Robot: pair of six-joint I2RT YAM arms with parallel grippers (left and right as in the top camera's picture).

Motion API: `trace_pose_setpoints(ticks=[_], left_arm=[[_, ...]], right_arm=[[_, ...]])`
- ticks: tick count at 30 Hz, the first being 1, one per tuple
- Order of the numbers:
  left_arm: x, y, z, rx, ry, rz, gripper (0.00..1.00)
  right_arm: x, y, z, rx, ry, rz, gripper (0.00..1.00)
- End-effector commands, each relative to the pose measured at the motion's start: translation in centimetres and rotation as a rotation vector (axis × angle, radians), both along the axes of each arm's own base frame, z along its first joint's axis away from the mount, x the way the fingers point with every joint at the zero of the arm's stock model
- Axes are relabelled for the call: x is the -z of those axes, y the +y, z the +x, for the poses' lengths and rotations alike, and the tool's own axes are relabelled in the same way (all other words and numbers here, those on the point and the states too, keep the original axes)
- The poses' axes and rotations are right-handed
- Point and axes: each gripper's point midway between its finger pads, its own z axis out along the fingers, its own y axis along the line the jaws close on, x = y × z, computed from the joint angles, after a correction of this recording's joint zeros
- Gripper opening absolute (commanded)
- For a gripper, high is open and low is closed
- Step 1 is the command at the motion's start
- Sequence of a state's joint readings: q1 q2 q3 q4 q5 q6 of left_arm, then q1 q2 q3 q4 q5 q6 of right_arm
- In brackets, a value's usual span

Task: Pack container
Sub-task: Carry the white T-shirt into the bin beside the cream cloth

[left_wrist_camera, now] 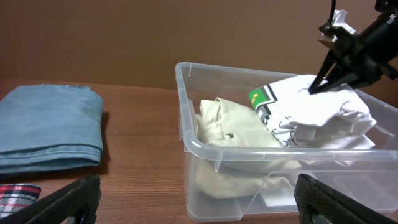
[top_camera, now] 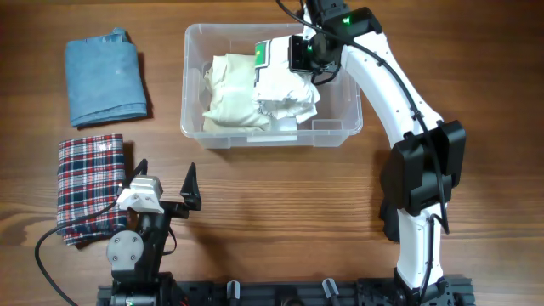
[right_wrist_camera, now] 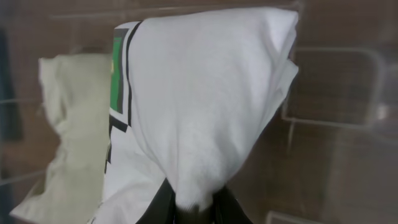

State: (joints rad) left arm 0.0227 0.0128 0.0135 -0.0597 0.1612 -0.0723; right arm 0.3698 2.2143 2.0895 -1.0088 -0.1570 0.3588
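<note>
The right gripper lowers the white garment deeper into the clear plastic container (top_camera: 340,127) next, beside the cream garment (top_camera: 231,98).
The clear plastic container (top_camera: 340,127) stands at the table's back middle; it also shows in the left wrist view (left_wrist_camera: 186,134) and the right wrist view (right_wrist_camera: 329,81). Inside lie a cream folded garment (top_camera: 231,98) on the left and a white garment with a green and black print (top_camera: 285,89) on the right. My right gripper (top_camera: 316,61) is shut on the white garment (right_wrist_camera: 205,112), pinching its edge over the bin (right_wrist_camera: 194,208). My left gripper (top_camera: 163,183) is open and empty near the table's front edge, apart from the bin.
A folded blue garment (top_camera: 104,75) lies at the back left. A folded red, white and blue plaid garment (top_camera: 89,183) lies at the front left, beside my left gripper. The right arm's base (top_camera: 421,229) stands at the front right.
</note>
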Motion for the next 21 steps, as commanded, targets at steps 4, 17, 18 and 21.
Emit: trace_pose_setpoints(ticks=[4,17,18,21], left_arm=[[0.2,0.3,0.0,-0.013,-0.003,0.013,1.0],[0.2,0.3,0.0,-0.013,-0.003,0.013,1.0],[0.2,0.3,0.0,-0.013,-0.003,0.013,1.0],[0.2,0.3,0.0,-0.013,-0.003,0.013,1.0]], right_arm=[[1.2,-0.9,0.4,0.036,0.0,-0.055,0.04],[6.0,-1.6,-0.8,0.033,0.056,-0.093,0.11],[6.0,-1.9,-0.6,0.042,0.047,-0.111,0.13],[5.9,-2.5,-0.1,0.057,0.019,-0.146,0.21]])
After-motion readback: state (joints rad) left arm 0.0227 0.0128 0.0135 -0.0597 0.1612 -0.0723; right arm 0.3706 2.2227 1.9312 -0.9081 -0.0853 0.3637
